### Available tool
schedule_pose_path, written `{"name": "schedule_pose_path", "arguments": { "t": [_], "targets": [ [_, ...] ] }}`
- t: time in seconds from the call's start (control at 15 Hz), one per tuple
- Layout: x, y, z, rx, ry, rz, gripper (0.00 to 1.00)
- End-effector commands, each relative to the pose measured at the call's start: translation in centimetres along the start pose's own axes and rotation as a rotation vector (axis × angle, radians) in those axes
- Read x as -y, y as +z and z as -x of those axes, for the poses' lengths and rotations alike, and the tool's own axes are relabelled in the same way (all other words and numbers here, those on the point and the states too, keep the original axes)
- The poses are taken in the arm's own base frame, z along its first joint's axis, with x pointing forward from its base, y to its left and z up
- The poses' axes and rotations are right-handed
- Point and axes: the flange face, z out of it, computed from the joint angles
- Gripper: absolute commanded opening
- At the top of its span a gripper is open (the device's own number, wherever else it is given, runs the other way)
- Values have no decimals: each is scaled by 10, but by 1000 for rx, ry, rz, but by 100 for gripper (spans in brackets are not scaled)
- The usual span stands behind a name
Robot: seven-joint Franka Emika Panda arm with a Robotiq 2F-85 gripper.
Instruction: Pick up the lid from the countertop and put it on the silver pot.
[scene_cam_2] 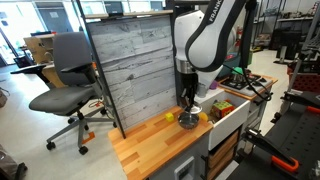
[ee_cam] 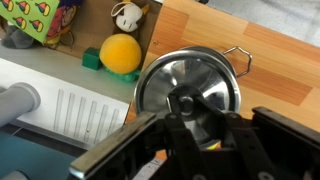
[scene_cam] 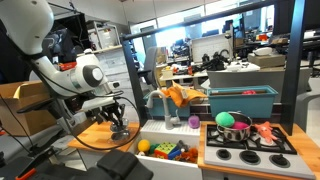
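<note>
My gripper lowers the lid by its central knob onto the silver pot's rim (scene_cam_2: 188, 119) next and releases it there, as it already lies over the pot.
In the wrist view the lid (ee_cam: 205, 80) is a round shiny metal disc with a small central knob. It lies over the silver pot, whose thin wire handle (ee_cam: 237, 57) sticks out at the right. The pot stands on the wooden countertop (ee_cam: 285, 70) near its edge. My gripper (ee_cam: 185, 105) hangs straight above, its fingers drawn together on the lid's knob. In both exterior views the gripper (scene_cam_2: 187, 106) (scene_cam: 119, 124) is low over the countertop (scene_cam_2: 150, 148), just above the pot (scene_cam_2: 188, 120).
A yellow ball (ee_cam: 120, 52) and small toys lie in the white sink recess beside the pot. A metal pot with a green ball (scene_cam: 232, 122) stands on the hob panel. A grey plank wall (scene_cam_2: 130, 65) backs the counter; an office chair (scene_cam_2: 62, 75) stands beyond.
</note>
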Motion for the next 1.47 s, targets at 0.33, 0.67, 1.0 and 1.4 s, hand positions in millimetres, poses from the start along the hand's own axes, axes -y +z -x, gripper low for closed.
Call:
{"name": "schedule_pose_path", "arguments": {
  "t": [0.33, 0.67, 1.0, 1.4],
  "targets": [
    [7, 12, -19, 127, 8, 10, 6],
    [17, 26, -32, 174, 4, 28, 6],
    [27, 39, -44, 214, -9, 38, 6],
    [26, 48, -54, 241, -12, 41, 6]
  ]
}}
